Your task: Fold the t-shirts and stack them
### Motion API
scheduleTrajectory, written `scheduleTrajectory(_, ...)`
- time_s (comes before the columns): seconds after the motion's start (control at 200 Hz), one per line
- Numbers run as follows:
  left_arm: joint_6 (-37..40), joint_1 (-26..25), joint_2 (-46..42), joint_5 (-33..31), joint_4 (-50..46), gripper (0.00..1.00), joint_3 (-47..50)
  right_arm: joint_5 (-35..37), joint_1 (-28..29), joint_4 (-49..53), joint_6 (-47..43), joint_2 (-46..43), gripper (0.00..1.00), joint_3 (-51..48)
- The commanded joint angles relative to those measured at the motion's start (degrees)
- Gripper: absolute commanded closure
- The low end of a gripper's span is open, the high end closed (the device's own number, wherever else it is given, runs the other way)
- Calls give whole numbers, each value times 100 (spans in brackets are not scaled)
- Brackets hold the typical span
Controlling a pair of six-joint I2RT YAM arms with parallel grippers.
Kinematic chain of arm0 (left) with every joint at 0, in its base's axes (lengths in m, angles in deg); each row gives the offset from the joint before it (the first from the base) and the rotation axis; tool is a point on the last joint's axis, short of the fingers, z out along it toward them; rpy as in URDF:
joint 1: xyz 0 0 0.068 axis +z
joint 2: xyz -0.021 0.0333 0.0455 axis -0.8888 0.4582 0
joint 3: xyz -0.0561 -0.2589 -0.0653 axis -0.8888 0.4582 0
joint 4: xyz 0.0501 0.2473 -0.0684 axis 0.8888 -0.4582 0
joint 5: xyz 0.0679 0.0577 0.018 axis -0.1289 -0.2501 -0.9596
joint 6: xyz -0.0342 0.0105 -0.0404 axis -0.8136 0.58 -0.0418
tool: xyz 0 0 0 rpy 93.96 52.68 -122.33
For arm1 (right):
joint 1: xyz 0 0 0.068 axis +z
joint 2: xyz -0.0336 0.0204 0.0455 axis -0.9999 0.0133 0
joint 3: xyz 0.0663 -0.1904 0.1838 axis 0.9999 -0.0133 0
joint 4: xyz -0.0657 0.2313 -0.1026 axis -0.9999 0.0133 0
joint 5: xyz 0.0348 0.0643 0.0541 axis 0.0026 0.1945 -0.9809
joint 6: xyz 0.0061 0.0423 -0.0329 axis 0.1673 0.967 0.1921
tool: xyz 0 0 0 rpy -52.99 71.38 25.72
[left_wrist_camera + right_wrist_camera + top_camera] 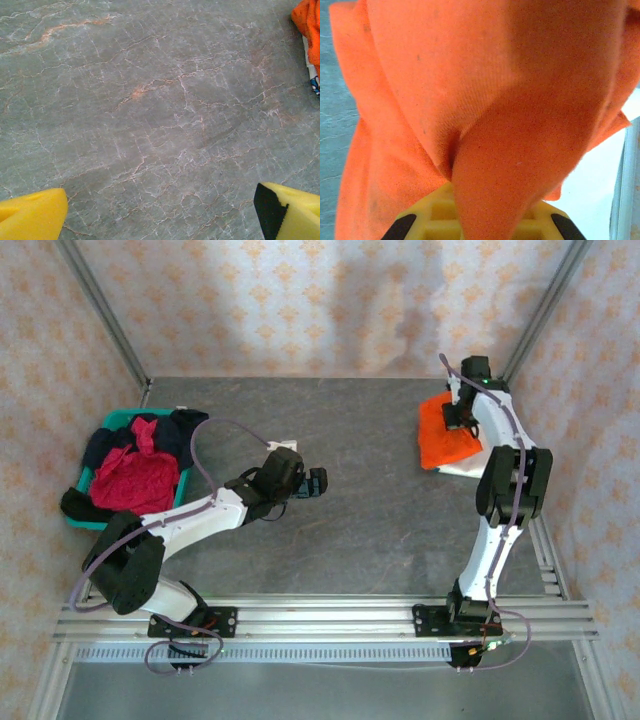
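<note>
The right gripper pulls the fold of the orange t-shirt toward the nearby wall next, then releases it over the uncovered white t-shirt.
The bright orange t-shirt (445,435) lies bunched at the right of the table on top of a white t-shirt (462,469). My right gripper (458,418) is raised above the table and shut on a fold of the orange t-shirt (470,75), which drapes over the yellow fingers (435,212); the white t-shirt (600,185) shows beneath. My left gripper (318,482) hovers open over the bare middle of the table, its yellow fingertips (30,215) wide apart with nothing between them. A crimson-pink t-shirt (135,480) and a dark navy one (105,445) are piled in the basket.
The teal plastic basket (118,420) stands at the left edge, with dark cloth (80,505) spilling over its near side. The grey marbled tabletop (370,510) stretches between the arms. Patterned walls and metal frame posts (105,315) enclose the back and sides.
</note>
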Motion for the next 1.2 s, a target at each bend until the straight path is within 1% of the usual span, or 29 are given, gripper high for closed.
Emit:
scheduleTrajectory(0.0, 150, -47, 29, -97, 78, 3, -133, 123, -216, 27, 104, 53, 100, 144)
scheduleTrajectory(0.345, 173, -47, 74, -69, 54, 3, -213, 283, -503, -322, 475, 70, 100, -98)
scheduleTrajectory(0.405, 184, -47, 65, -78, 48, 3, -223, -11, -530, -437, 552, -122, 100, -243)
scheduleTrajectory(0.48, 186, -47, 70, -78, 58, 3, -224, -527, -540, -972, 622, -552, 100, -658)
scheduleTrajectory(0.535, 184, -47, 87, -71, 85, 3, -220, -645, -534, -1092, 644, -720, 100, -735)
scheduleTrajectory(0.736, 167, -47, 94, -12, 161, 3, -162, -135, -571, -686, 539, -542, 100, -331)
scheduleTrajectory(1.011, 192, -47, 39, -70, 139, 3, -85, 101, -668, -1086, 761, -750, 100, -641)
scheduleTrajectory(1.196, 192, -47, 104, -35, 190, 2, -132, 59, -799, -1052, 763, -807, 100, -657)
